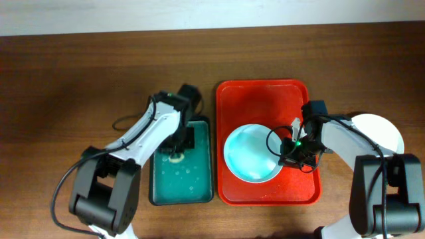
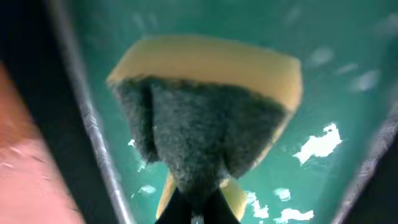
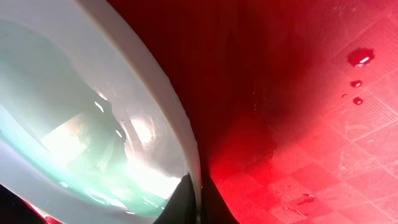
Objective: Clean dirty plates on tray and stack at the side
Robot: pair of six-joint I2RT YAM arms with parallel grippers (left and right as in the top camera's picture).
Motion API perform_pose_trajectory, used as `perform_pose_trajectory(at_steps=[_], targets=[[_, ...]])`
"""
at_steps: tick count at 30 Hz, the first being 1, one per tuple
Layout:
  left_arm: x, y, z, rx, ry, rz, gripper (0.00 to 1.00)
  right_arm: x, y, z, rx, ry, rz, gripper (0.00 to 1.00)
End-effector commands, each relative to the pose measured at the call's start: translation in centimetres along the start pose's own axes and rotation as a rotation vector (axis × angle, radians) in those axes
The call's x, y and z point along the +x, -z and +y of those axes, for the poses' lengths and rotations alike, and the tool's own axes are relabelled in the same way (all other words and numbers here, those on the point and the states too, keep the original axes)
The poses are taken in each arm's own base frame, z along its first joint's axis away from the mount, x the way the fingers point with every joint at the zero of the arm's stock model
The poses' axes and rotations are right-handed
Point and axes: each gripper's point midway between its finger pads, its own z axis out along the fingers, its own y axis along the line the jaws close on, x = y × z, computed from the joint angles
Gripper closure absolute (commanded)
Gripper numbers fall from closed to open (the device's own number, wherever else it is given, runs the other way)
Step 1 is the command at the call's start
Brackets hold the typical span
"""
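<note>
I need to lift the plate in my right gripper over the teal basin [image 1: 202, 192] next, move it past the tray and down, and let it go onto the white plate [image 1: 382, 129], because that plate is off to the side.
A pale-blue plate [image 1: 250, 153] lies on the red tray [image 1: 264, 99], with a greenish wet film inside [image 3: 74, 137]. My right gripper [image 1: 290, 151] is shut on the plate's right rim [image 3: 196, 199], one finger inside and one outside. A white plate [image 1: 382, 129] lies on the table right of the tray, partly hidden by the right arm. My left gripper [image 1: 178, 147] is shut on a yellow sponge with a dark green scouring pad [image 2: 205, 118], held over the water in the teal basin [image 1: 202, 192].
The teal basin [image 2: 348, 74] holds foamy water and stands just left of the tray. Water drops [image 3: 360, 57] lie on the tray floor. A black cable [image 1: 123, 123] runs along the left arm and loops out in the air to its left.
</note>
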Motion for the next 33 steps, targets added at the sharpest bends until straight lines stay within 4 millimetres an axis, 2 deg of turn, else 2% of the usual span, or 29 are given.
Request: perform_pose_trajectory(at_steps=[1,2,4,5,7,8,10,11,12,14,15,17,18,20,21,22,23,26,30,33], targets=[[1.4,-1.6,0.4,0.083,0.062,0.065,1.00,1.3,-1.7,-3.5,0.158,-0.027,0.050,0.95],[1.2,-1.4,0.4,0.086,0.065,0.060,0.96,1.3,-1.7,-3.5,0.158,-0.027,0.049,0.96],[0.6,0.2,0.0,0.118,0.046,0.019,0.32,1.3,-1.5,-3.5,0.161,-0.024,0.050,0.96],[0.4,1.5,-0.2,0.143,0.022,-0.009,0.11,1.2,-1.0,-3.3,0.158,-0.020,0.037,0.95],[0.0,5.4,-0.2,0.181,0.013,-0.102,0.04,0.3,1.6,-2.1,0.145,0.006,-0.044,0.95],[-0.1,7.4,-0.1,0.203,0.013,-0.155,0.00,0.0,3.5,-1.4,0.146,0.024,-0.093,0.96],[-0.4,13.4,1.1,0.260,0.033,-0.339,0.01,0.7,7.9,0.9,0.167,0.132,-0.153,0.96],[-0.6,14.8,2.1,0.250,0.050,-0.396,0.01,1.0,8.9,1.6,0.186,0.159,-0.162,0.96],[-0.9,16.8,4.5,0.184,0.097,-0.503,0.00,2.1,10.4,3.6,0.198,0.225,-0.157,0.96],[-0.8,19.6,8.7,0.055,0.182,-0.646,0.01,3.5,11.1,8.2,0.187,0.363,-0.158,0.96],[-0.6,20.2,9.5,0.037,0.200,-0.674,0.01,3.7,10.8,10.0,0.171,0.396,-0.176,0.96],[-0.4,20.7,9.8,0.034,0.206,-0.692,0.01,4.1,9.5,14.1,0.115,0.452,-0.229,0.96],[-0.3,20.6,9.8,0.032,0.205,-0.686,0.01,4.3,8.3,17.5,0.065,0.507,-0.269,0.96],[-0.1,20.4,9.9,0.027,0.202,-0.674,0.01,4.0,6.9,20.8,0.018,0.567,-0.320,0.96],[0.0,20.3,9.9,0.025,0.201,-0.668,0.01,2.8,6.0,22.0,0.073,0.611,-0.410,0.96],[0.4,20.0,10.0,0.018,0.199,-0.651,0.01,2.0,6.5,22.2,0.140,0.628,-0.498,0.96],[0.4,20.0,10.0,0.017,0.198,-0.648,0.01,1.3,7.9,22.3,0.222,0.637,-0.600,0.96],[0.4,20.0,10.0,0.017,0.198,-0.648,0.01,1.8,11.7,24.0,0.369,0.688,-0.828,0.96],[0.4,20.0,10.0,0.017,0.198,-0.648,0.01,3.0,14.1,24.3,0.538,0.730,-0.995,0.96],[0.4,20.0,10.0,0.017,0.198,-0.648,0.01,4.4,14.2,24.7,0.578,0.781,-1.023,0.96]])
